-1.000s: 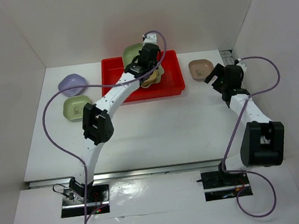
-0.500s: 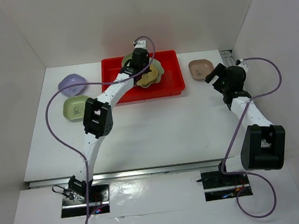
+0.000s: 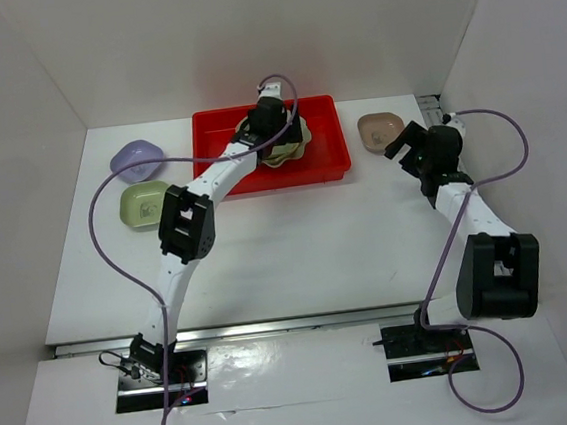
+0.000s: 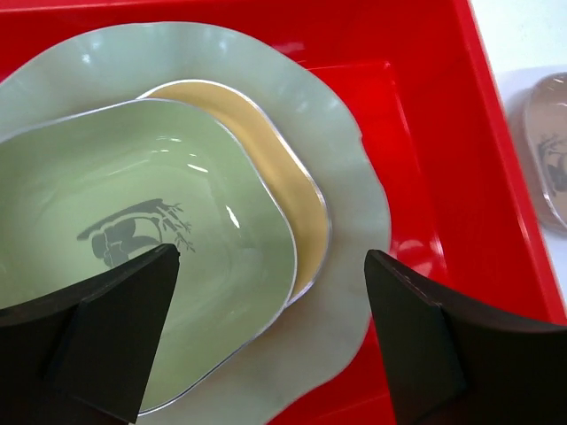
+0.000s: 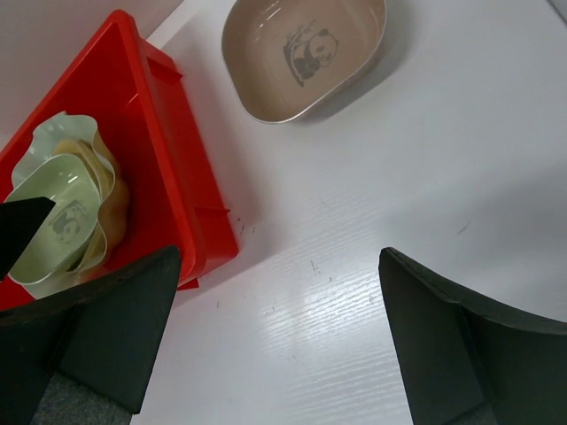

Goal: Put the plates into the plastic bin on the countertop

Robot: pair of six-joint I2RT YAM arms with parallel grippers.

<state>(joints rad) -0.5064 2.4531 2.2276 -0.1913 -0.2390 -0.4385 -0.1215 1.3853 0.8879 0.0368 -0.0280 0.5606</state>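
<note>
My right gripper moves away from my base and down onto the brownish-pink plate's rim (image 5: 378, 50) on the side away from the bin next.
In the red plastic bin (image 4: 443, 168) lies a stack of plates: a large pale green scalloped dish (image 4: 354, 266), a yellow dish (image 4: 288, 181) on it, and a small green dish (image 4: 133, 221) with a dark print on top. My left gripper (image 4: 270, 310) hovers open just above this stack, touching nothing. On the countertop (image 3: 296, 241), a lavender plate (image 3: 138, 159) and a green plate (image 3: 146, 204) sit left of the bin (image 3: 215, 151). A brownish-pink plate (image 5: 306, 53) rests right of it. My right gripper (image 5: 279, 301) is open and empty, a little short of that plate.
White walls (image 3: 26, 147) close in the countertop on the left, back and right. The left arm (image 3: 189, 222) stretches diagonally from its base to the bin. A purple cable (image 3: 93, 221) loops out over the left side, another (image 3: 518, 140) by the right wall.
My left gripper, shut on the small green dish before, has settled over the stack in the bin and opened, leaving the dish on top. The right arm has hardly moved.
</note>
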